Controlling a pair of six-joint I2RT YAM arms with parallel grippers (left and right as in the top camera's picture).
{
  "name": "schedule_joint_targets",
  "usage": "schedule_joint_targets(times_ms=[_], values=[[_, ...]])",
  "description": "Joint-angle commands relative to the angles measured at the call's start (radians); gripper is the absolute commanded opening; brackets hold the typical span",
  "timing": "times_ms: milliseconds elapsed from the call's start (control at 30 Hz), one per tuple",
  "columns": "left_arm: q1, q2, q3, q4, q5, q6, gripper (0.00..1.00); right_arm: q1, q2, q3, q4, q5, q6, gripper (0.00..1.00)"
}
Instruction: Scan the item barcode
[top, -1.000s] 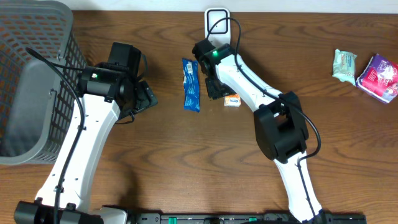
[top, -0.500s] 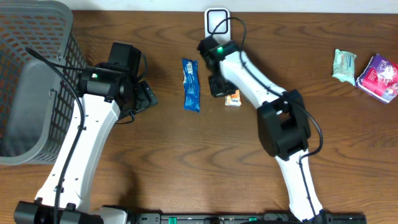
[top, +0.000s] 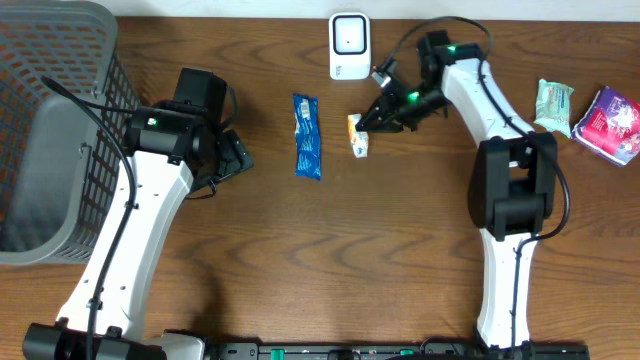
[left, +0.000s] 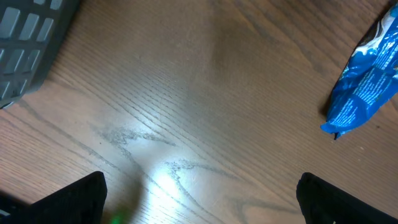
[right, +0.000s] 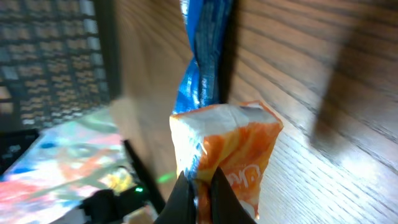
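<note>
The robot's right gripper will next pull back from the barcode scanner (top: 347, 45) and lower the orange packet to a spot on the tabletop beside the blue wrapper, where bare wood shows.
A small orange-and-white packet (top: 358, 137) hangs just below the white barcode scanner (top: 347, 45) at the table's far edge. My right gripper (top: 369, 121) is shut on the packet's edge, reaching in from the right. In the right wrist view the orange packet (right: 231, 148) is pinched between the closed fingers of the gripper (right: 200, 188), with a blue wrapper (right: 203, 59) behind it. My left gripper (top: 236, 156) stands open over bare wood, left of the blue wrapper (top: 308, 136). Its wrist view shows both fingertips (left: 69, 200) wide apart with nothing between them.
A grey mesh basket (top: 45, 120) fills the left edge, and its corner (left: 28, 43) shows in the left wrist view. The blue wrapper (left: 367, 78) lies at that view's right. A teal packet (top: 553, 106) and a purple packet (top: 611, 123) lie at the far right.
My right gripper has shut on the orange packet and carried it up and to the left, toward the scanner. The arm has swung out to the right. The left arm has stayed still.
</note>
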Motion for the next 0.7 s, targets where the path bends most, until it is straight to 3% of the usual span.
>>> schedule_joint_targets(times_ms=[0, 133, 200, 267, 533, 667], values=[[0.004, 0.002, -0.001, -0.003, -0.006, -0.005, 0.98, -0.029, -0.025, -0.12, 0.048, -0.174, -0.064, 0.01], [0.004, 0.002, -0.001, -0.003, -0.006, -0.005, 0.98, -0.066, -0.025, -0.264, 0.184, -0.154, 0.005, 0.01], [0.004, 0.002, -0.001, -0.003, -0.006, -0.005, 0.98, -0.096, -0.025, -0.302, 0.226, -0.055, 0.079, 0.02], [0.004, 0.002, -0.001, -0.003, -0.006, -0.005, 0.98, -0.134, -0.026, -0.301, 0.204, 0.108, 0.109, 0.09], [0.004, 0.002, -0.001, -0.003, -0.006, -0.005, 0.98, -0.198, -0.105, -0.259, 0.08, 0.318, 0.107, 0.34], [0.004, 0.002, -0.001, -0.003, -0.006, -0.005, 0.98, -0.171, -0.145, -0.259, 0.07, 0.317, 0.103, 0.36]])
